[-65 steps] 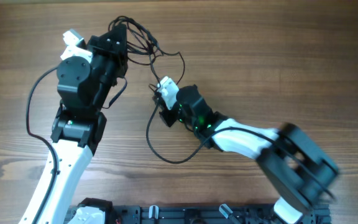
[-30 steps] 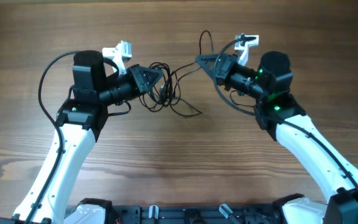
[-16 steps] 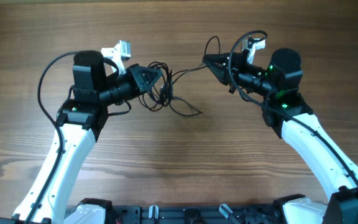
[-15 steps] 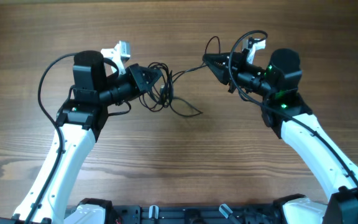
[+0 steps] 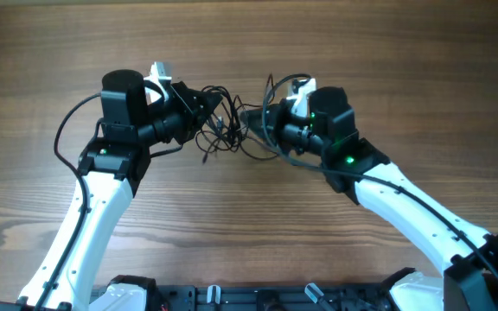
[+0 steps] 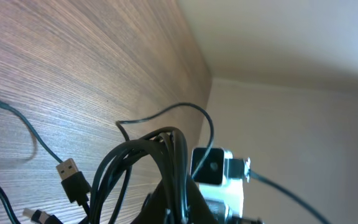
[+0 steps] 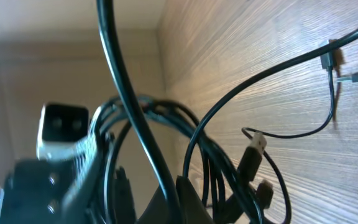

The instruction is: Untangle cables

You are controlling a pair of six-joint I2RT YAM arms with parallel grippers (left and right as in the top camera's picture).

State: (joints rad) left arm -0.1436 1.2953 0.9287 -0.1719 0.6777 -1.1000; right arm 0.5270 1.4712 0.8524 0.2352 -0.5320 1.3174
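My right gripper holds a cord of the tangle, so my left gripper should next pull to the left in the overhead view and then let go of the looped bundle [image 5: 229, 119] [image 6: 176, 149].
The cables [image 5: 223, 128] are a tangled bundle of thin black cords hanging between my two grippers above the wooden table [image 5: 258, 225]. My left gripper [image 5: 204, 102] is shut on the bundle's left side. In the left wrist view the cords [image 6: 166, 146] rise from the jaws [image 6: 178, 202], with a USB plug [image 6: 72, 178] dangling. My right gripper [image 5: 252, 117] is close on the bundle's right, shut on a cord. In the right wrist view that cord [image 7: 135, 124] runs through the fingers [image 7: 182, 202], with loops and plug tips [image 7: 253, 152] beside them.
The two grippers are only a few centimetres apart. The right arm's thick cable [image 5: 284, 86] loops above its wrist, and the left arm's cable [image 5: 63, 138] arcs at the left. A black rail [image 5: 258, 298] lies along the table's front edge.
My right gripper has moved left and slightly to the front, close to the left gripper, so the stretched cord has gone slack. The left gripper has turned a little and keeps its hold.
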